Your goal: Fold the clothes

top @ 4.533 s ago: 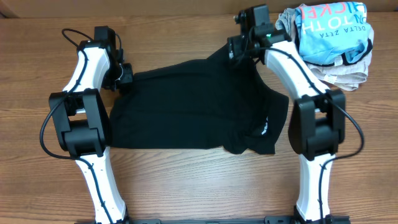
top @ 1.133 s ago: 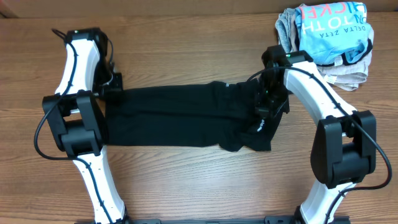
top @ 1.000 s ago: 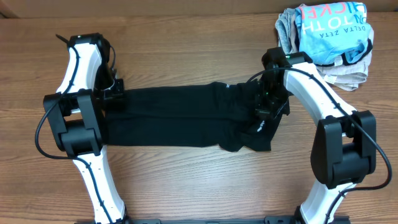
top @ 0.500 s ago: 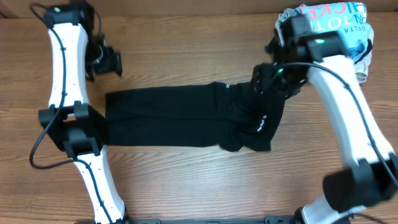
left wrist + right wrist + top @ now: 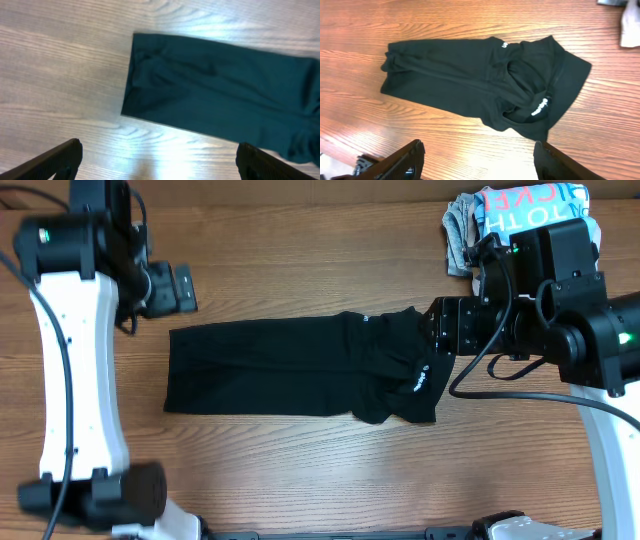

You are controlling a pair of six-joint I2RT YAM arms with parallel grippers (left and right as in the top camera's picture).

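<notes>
I should lower my left gripper next onto the folded garment's short end, across from the garment's bunched end, because a small fold of black cloth shows there.
A black garment lies flat on the wooden table as a long folded strip, with a bunched end and a small white logo on the right. My left gripper hangs high above the table, just beyond the strip's upper left corner. It is open and holds nothing. In the left wrist view the garment lies beyond the spread fingers. My right gripper hovers over the bunched right end, open and empty. The right wrist view shows the whole garment far below the gripper.
A pile of other clothes, light blue with pink lettering on grey and white, sits at the back right corner. Its white edge shows in the right wrist view. Bare wood surrounds the strip.
Both grippers have opened, let go of the black garment and risen well above the table. The garment stays where it was laid, folded into a strip.
</notes>
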